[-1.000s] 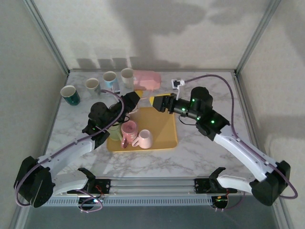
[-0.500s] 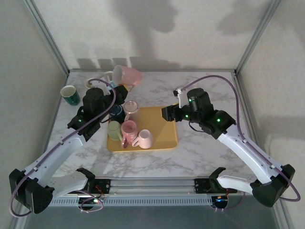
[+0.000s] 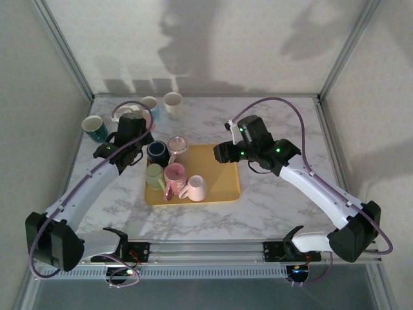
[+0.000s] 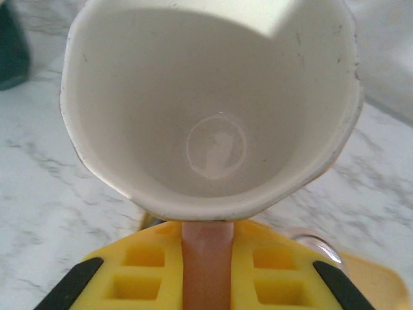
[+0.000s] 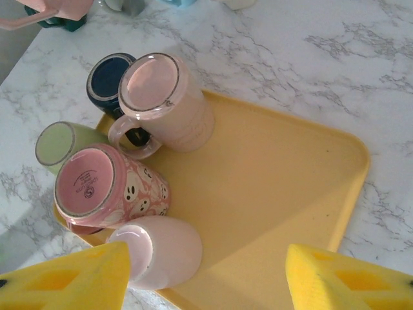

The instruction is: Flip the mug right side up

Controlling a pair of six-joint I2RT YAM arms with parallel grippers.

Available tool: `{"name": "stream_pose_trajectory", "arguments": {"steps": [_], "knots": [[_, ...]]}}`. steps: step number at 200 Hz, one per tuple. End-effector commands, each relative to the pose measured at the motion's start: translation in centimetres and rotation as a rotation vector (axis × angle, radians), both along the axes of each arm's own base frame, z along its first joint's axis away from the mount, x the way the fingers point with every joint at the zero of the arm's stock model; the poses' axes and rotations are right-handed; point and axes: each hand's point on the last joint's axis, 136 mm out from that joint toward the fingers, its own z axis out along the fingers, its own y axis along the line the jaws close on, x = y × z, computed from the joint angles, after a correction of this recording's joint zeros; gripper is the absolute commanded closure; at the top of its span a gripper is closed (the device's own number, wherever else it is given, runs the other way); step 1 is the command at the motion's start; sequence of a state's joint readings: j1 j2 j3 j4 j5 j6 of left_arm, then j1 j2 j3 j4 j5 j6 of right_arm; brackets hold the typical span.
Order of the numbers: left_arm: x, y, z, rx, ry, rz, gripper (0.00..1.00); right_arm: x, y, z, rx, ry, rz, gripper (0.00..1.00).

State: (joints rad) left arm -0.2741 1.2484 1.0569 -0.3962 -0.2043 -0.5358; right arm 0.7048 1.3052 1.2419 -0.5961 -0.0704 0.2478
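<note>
The pink mug's opening faces up, so next my left gripper will lower the pink mug onto the tabletop between the navy mug and the upright mugs and let go of its handle.
A pink mug [image 4: 213,129] with a white inside hangs from my left gripper [image 4: 206,258], which is shut on its pink handle; the mug's mouth faces the wrist camera. In the top view the left gripper [image 3: 135,124] holds the pink mug [image 3: 146,119] low over the back left of the table, beside the row of upright mugs. My right gripper [image 5: 206,278] is open with nothing between its pads, and the right gripper [image 3: 222,154] hovers over the yellow tray [image 3: 222,181].
On the tray [image 5: 277,168] several mugs stand upside down or lie over: a pale pink one [image 5: 164,103], a navy one [image 5: 110,81], a green one [image 5: 61,142], a ghost-patterned pink one [image 5: 106,184], a light pink one [image 5: 161,248]. A teal mug [image 3: 94,128] and a white mug [image 3: 172,102] stand upright at the back.
My left arm has swung the pink mug left and down from high at the back to the row of upright mugs. The right gripper has come down over the tray, still open.
</note>
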Motion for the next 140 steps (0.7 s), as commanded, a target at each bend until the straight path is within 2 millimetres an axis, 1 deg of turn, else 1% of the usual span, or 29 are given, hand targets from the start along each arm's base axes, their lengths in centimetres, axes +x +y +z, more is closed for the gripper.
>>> {"name": "stream_pose_trajectory", "arguments": {"steps": [1, 42, 72, 108, 140], "knots": [[1.8, 1.9, 2.8, 0.058, -0.078, 0.032, 1.0, 0.8, 0.0, 1.0, 0.008, -0.021, -0.024, 0.34], [2.7, 3.3, 1.3, 0.126, -0.054, 0.022, 1.0, 1.0, 0.5, 0.2, 0.007, -0.006, -0.008, 0.34], [4.0, 4.2, -0.7, 0.18, 0.01, 0.001, 1.0, 1.2, 0.8, -0.1, 0.008, -0.004, -0.005, 0.34], [5.6, 4.1, -2.5, 0.229, 0.06, -0.047, 1.0, 1.3, 0.6, -0.5, -0.002, 0.001, -0.005, 0.33], [6.6, 3.7, -4.0, 0.241, 0.088, -0.075, 1.0, 1.4, 0.3, -1.0, -0.004, 0.009, -0.012, 0.33]]}}
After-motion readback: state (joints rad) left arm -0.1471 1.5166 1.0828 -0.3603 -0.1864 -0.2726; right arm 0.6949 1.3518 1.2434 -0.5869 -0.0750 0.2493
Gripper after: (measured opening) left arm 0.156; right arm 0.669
